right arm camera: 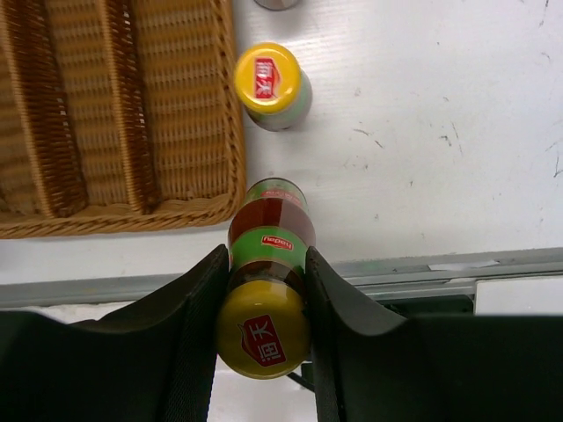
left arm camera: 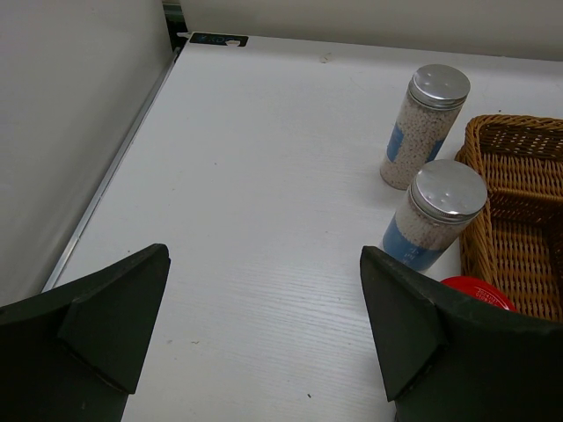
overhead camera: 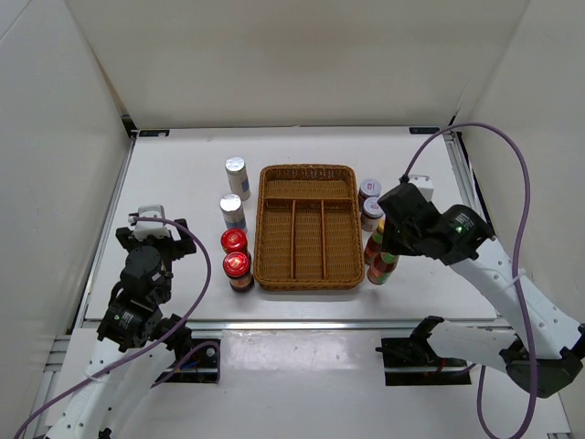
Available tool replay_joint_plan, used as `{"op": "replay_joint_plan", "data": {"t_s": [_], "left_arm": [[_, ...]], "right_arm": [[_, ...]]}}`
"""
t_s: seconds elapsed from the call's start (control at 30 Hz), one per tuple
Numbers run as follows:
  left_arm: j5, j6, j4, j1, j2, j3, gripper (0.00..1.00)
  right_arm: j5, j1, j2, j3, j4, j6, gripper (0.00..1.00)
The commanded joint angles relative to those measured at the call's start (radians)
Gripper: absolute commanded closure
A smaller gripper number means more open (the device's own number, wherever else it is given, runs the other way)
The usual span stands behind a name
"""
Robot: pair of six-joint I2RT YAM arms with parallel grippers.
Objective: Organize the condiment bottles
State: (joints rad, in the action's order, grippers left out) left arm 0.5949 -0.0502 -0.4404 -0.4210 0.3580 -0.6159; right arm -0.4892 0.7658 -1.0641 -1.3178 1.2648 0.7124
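I need to lift the yellow-capped bottle outward over the tray's rim next with my right gripper, then lower and release it, because the tray's nearest empty section (overhead camera: 342, 238) (right arm camera: 183, 88) is just to the left of the bottle in the top view.
My right gripper (right arm camera: 266, 264) is shut on the neck of a slim yellow-capped, green-necked sauce bottle (right arm camera: 265, 237), just off the wicker tray's near right corner; I cannot tell whether its base touches the table. The same bottle (overhead camera: 383, 265) shows below the gripper (overhead camera: 388, 240) from above. A second sauce bottle (right arm camera: 271, 85) stands upright beyond it. Two grey-lidded jars (overhead camera: 370, 201) stand further back on the tray's right. Left of the tray are two white shakers (left arm camera: 425, 126) (left arm camera: 434, 215) and two red-lidded jars (overhead camera: 236, 254). My left gripper (left arm camera: 264, 299) hangs open over bare table, left of them.
The brown wicker divided tray (overhead camera: 306, 274) lies mid-table with nothing in its compartments. A metal rail (right arm camera: 396, 268) runs along the table's front edge, just under the held bottle. White walls enclose the table on three sides.
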Motion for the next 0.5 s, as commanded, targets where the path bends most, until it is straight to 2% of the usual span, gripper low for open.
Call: {"op": "replay_joint_plan", "data": {"t_s": [0.0,0.27,0.47], "left_arm": [[0.014,0.003,0.009,-0.002,0.004,0.002,0.0],[0.014,0.003,0.009,-0.002,0.004,0.002,0.0],[0.014,0.003,0.009,-0.002,-0.005,0.002,0.0]], "right_arm": [[-0.005,0.019,-0.022,-0.115,-0.002,-0.027,1.0],[0.015,0.038,-0.184,-0.392,-0.034,-0.12,1.0],[-0.008,0.038,-0.301,-0.408,-0.2,-0.186,1.0]]}}
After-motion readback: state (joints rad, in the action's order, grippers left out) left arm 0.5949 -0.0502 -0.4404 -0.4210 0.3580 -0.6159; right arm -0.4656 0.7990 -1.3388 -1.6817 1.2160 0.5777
